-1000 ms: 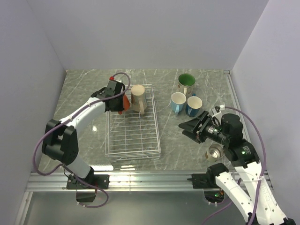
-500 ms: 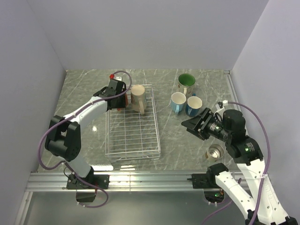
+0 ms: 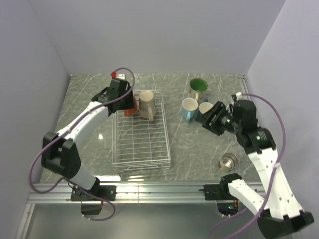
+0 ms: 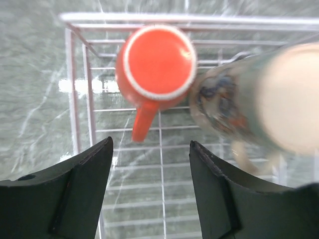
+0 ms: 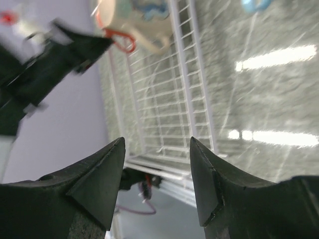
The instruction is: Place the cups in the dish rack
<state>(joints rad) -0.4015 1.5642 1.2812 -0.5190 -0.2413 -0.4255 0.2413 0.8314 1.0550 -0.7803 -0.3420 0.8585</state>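
Note:
The dark blue cup's opening faces up, so the robot's right gripper will next move outward, turn its fingers down and lower onto the far rim of the dark blue cup (image 3: 205, 103) to close.
An orange-red cup (image 4: 156, 62) stands in the far left corner of the white wire dish rack (image 3: 141, 149), a flat orange face ringed in white turned up and its handle toward me. My left gripper (image 4: 149, 142) hangs open just above and behind it, holding nothing. A tall beige cup (image 3: 146, 103) stands beside the orange one in the rack. On the table to the right are a light blue cup (image 3: 189, 107), a dark blue cup (image 3: 205, 105) and a cream cup with a green inside (image 3: 198, 87). My right gripper (image 3: 203, 121) is open and empty, still high above the table and short of the dark blue cup.
A small metallic cup (image 3: 228, 162) stands on the marble table near the right arm's base. The walls close in on three sides. The near rows of the rack (image 5: 169, 99) hold nothing.
My left gripper has opened, let go of the orange-red cup in the rack and drawn back from it. My right arm has swung away from me, up to the blue cups.

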